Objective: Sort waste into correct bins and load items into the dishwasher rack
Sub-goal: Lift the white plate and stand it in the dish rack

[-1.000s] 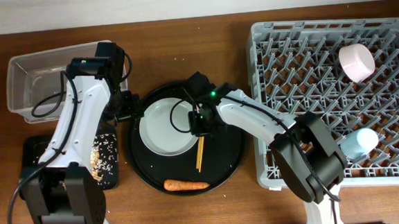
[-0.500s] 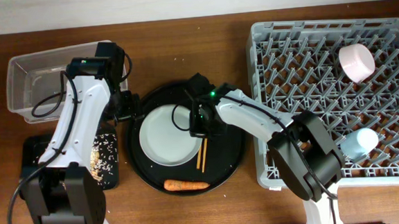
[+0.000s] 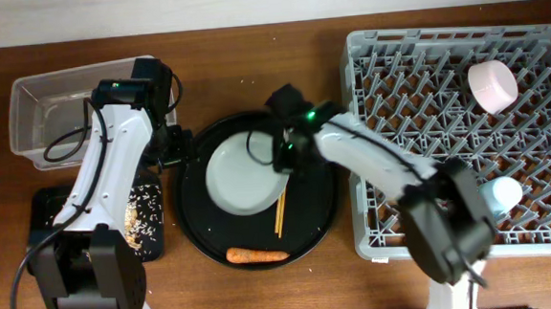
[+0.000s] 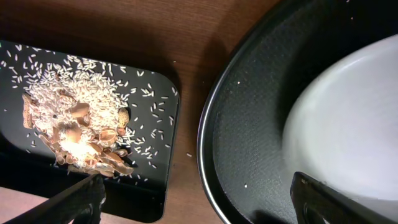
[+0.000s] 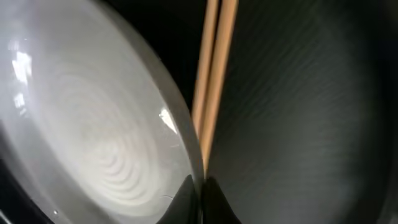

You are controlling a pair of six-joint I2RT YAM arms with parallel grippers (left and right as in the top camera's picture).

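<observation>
My right gripper lifts the white plate (image 3: pixel 241 176) across to the grey rack next. It then lowers and releases it into the rack's wires (image 3: pixel 445 104) beside the pinkish bowl, since they stand empty.
The white plate (image 3: pixel 241 176) is tilted on the round black tray (image 3: pixel 190 229). My right gripper (image 3: pixel 284 162) is shut on its right rim, seen close in the right wrist view (image 5: pixel 202 186) with the plate (image 5: pixel 99 137) to its left. Two wooden chopsticks (image 3: pixel 279 212) (image 5: pixel 214 62) lie just right of the plate. An orange carrot (image 3: pixel 257 255) lies at the tray's front. My left gripper (image 3: pixel 172 146) (image 4: pixel 199 199) is open over the tray's left rim (image 4: pixel 249 137). Rice scraps (image 4: pixel 74 118) lie in the shallow black tray (image 4: pixel 155 162). No wrapper or tissue shows.
The clear tub (image 3: pixel 43 121) stands at the far left, the shallow black tray (image 3: pixel 44 212) in front of it. The grey rack (image 3: pixel 425 88) fills the right side, holding the pinkish bowl (image 3: pixel 493 86) and the light blue cup (image 3: pixel 501 194).
My right gripper has moved right and back with the plate's rim in it, and the plate has shifted right with it. The left arm has not moved.
</observation>
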